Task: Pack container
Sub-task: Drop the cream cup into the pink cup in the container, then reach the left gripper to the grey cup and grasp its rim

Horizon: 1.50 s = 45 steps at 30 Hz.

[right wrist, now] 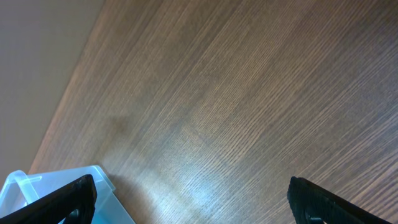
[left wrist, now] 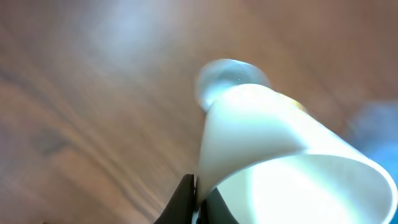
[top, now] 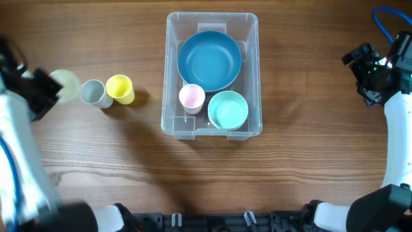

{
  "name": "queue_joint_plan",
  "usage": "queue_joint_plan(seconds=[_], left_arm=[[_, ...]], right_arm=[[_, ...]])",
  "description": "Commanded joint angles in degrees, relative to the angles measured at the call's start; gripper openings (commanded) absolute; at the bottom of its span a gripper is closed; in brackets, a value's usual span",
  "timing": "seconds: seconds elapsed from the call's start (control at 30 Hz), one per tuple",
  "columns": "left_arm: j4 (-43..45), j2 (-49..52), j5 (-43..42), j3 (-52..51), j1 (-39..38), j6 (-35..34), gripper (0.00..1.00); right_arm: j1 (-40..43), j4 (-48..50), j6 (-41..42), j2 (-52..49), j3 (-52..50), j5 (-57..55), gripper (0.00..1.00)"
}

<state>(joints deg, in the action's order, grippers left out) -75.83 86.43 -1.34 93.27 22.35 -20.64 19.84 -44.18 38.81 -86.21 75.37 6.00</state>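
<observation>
My left gripper goes to the right in the overhead view, over the pink cup (top: 191,97), and down to release next, since the cup's opening is clear and empty.
The clear plastic container (top: 252,38) stands at the table's middle and holds a large blue bowl (top: 209,61), a small mint bowl (top: 228,109) and a pink cup (top: 191,97). My left gripper (left wrist: 200,202) is shut on the rim of a pale cream cup (left wrist: 273,143), at the far left in the overhead view (top: 65,84). A grey cup (top: 93,93) and a yellow cup (top: 120,89) stand just right of it. My right gripper (right wrist: 189,199) is open and empty at the far right (top: 367,74), with a corner of the container (right wrist: 62,193) low in its view.
The table is brown wood (top: 309,161). Black fixtures (top: 212,222) line the front edge. A blue cable (top: 383,19) loops at the right arm.
</observation>
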Motion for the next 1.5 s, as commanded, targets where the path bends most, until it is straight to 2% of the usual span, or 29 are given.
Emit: queue_joint_plan(seconds=[0.0, 0.1, 0.17, 0.3, 0.53, 0.67, 0.83, 1.07, 1.2, 1.3, 1.33, 1.4, 1.47], left_arm=[[1.27, -3.93, -1.03, 0.59, -17.22, 0.96, 0.04], [5.77, -1.51, -0.39, 0.26, -33.7, 0.92, 0.04], [7.93, 1.95, 1.86, 0.26, -40.46, -0.15, 0.04], [11.43, 10.75, 2.67, 0.26, -46.45, -1.7, 0.04], [10.8, 21.14, 2.51, 0.26, -48.13, -5.14, 0.04], [11.15, 19.71, 2.51, 0.28, -48.11, -5.35, 0.06], [10.25, 15.34, 2.43, 0.28, -48.13, -5.38, 0.04], [0.96, 12.63, 2.25, 0.26, -48.24, -5.33, 0.04], [-0.31, 12.7, 2.25, 0.26, -49.68, -5.07, 0.05], [0.04, 12.7, 2.27, 0.26, -51.23, -5.05, 0.14], [0.76, 12.7, 2.29, 0.26, -51.78, -5.09, 0.24], [1.53, 12.44, 2.29, 0.48, -51.63, -5.14, 0.29], [1.18, 11.63, 2.54, 2.21, -50.21, -5.14, 0.42]], right_arm=[[-0.09, 0.02, 0.63, -0.37, 0.31, 0.48, 1.0], [-0.09, 0.02, 0.63, -0.37, 0.31, 0.48, 1.0], [-0.09, 0.0, 0.61, -0.37, 0.31, 0.48, 1.0], [-0.09, 0.0, 0.61, -0.37, 0.31, 0.48, 0.99], [-0.09, 0.02, 0.61, -0.37, 0.31, 0.48, 1.0], [-0.09, 0.0, 0.63, -0.37, 0.31, 0.48, 1.0], [-0.09, 0.0, 0.63, -0.37, 0.31, 0.48, 1.0], [-0.09, 0.0, 0.61, -0.37, 0.31, 0.48, 1.0], [-0.09, 0.0, 0.61, -0.37, 0.31, 0.48, 1.0], [-0.09, 0.0, 0.61, -0.37, 0.31, 0.48, 1.0], [-0.09, 0.0, 0.61, -0.39, 0.31, 0.48, 1.0], [-0.09, 0.0, 0.61, -0.37, 0.31, 0.48, 1.0], [-0.09, 0.02, 0.63, -0.37, 0.31, 0.48, 1.0]])
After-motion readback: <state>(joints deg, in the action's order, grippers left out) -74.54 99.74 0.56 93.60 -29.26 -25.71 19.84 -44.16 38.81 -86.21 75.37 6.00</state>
